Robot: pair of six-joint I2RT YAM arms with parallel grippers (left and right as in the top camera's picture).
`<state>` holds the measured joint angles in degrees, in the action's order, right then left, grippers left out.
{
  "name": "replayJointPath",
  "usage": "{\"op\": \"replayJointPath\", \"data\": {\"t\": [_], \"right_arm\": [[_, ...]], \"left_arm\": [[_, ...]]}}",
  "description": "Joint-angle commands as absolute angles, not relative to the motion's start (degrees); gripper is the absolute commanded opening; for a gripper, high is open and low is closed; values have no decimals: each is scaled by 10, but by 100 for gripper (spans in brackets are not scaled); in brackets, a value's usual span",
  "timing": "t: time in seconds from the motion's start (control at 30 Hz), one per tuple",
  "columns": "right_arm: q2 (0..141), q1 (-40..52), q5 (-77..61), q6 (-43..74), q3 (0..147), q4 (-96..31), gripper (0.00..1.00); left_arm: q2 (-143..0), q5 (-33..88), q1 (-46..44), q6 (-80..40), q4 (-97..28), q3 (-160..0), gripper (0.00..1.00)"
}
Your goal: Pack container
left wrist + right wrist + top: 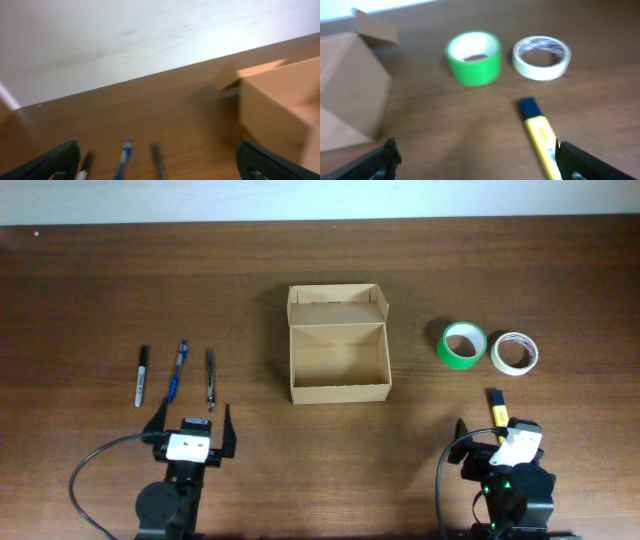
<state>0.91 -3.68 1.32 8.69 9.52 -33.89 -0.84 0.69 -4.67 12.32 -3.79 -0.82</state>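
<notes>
The green tape roll stands farther outward than my right gripper, so my right gripper should move outward and then down to straddle the green tape roll's side [483, 343] [495, 56] by the white one.
The container [338, 345], an open tan cardboard box with its flap lid folded back, stands empty at the table's middle. It also shows in the left wrist view [280, 110] and in the right wrist view [347, 90]. A green tape roll [462, 345] [474, 57] and a white tape roll [514, 353] [541, 57] lie right of it. A yellow highlighter [497, 409] [540, 135] lies in front of my right gripper [500, 436] [477, 160], which is open and empty. My left gripper [192, 423] [160, 162] is open and empty, just behind three pens.
Left of the box lie a black-and-white marker [141, 375] [82, 167], a blue pen [177, 370] [123, 157] and a dark grey pen [210, 377] [158, 160]. A white wall edges the table's far side.
</notes>
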Motion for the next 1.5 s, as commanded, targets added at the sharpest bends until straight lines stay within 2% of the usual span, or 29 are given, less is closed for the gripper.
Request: {"op": "replayJointPath", "data": {"t": [0.0, 0.1, 0.17, 0.33, 0.47, 0.6, 0.73, 0.83, 0.97, 1.03, 1.1, 1.13, 1.23, 1.47], "right_arm": [[3, -42, -63, 126, 92, -310, 99], [3, -42, -153, 177, 92, -245, 99], [9, -42, -227, 182, 94, -199, 99], [83, -42, -233, 211, 142, -170, 99], [226, -42, -233, 139, 259, -183, 99], [433, -41, -201, 74, 482, -332, 99], [644, -42, -197, 32, 765, -540, 99], [775, -42, -205, 36, 942, -621, 99], [893, -42, -218, 36, 1092, -694, 99], [927, -42, -209, 36, 1120, -704, 99], [958, -43, -154, 55, 1126, -715, 87], [974, -46, -109, 84, 1126, -728, 85], [1023, -53, -18, 115, 1126, -763, 85], [1146, -64, -15, 114, 1126, -773, 88]], "left_arm": [[-3, 90, -42, 83, -45, -10, 99], [-4, 79, -42, 26, -44, -20, 99], [-10, 18, -42, -43, -44, -45, 99], [-90, -38, -42, -51, -57, -132, 99], [-238, -49, -40, -36, -69, -240, 99], [-428, -51, -10, -23, -138, -400, 99], [-612, 20, 38, 17, -231, -579, 99], [-731, 82, 73, 18, -279, -691, 99], [-845, 150, 103, 18, -309, -776, 99], [-886, 159, 107, 17, -318, -791, 99], [-918, 159, 107, 18, -320, -791, 99], [-930, 159, 107, 18, -322, -791, 99], [-966, 159, 107, 17, -337, -791, 99], [-1014, 157, 107, 18, -339, -791, 99]]}}
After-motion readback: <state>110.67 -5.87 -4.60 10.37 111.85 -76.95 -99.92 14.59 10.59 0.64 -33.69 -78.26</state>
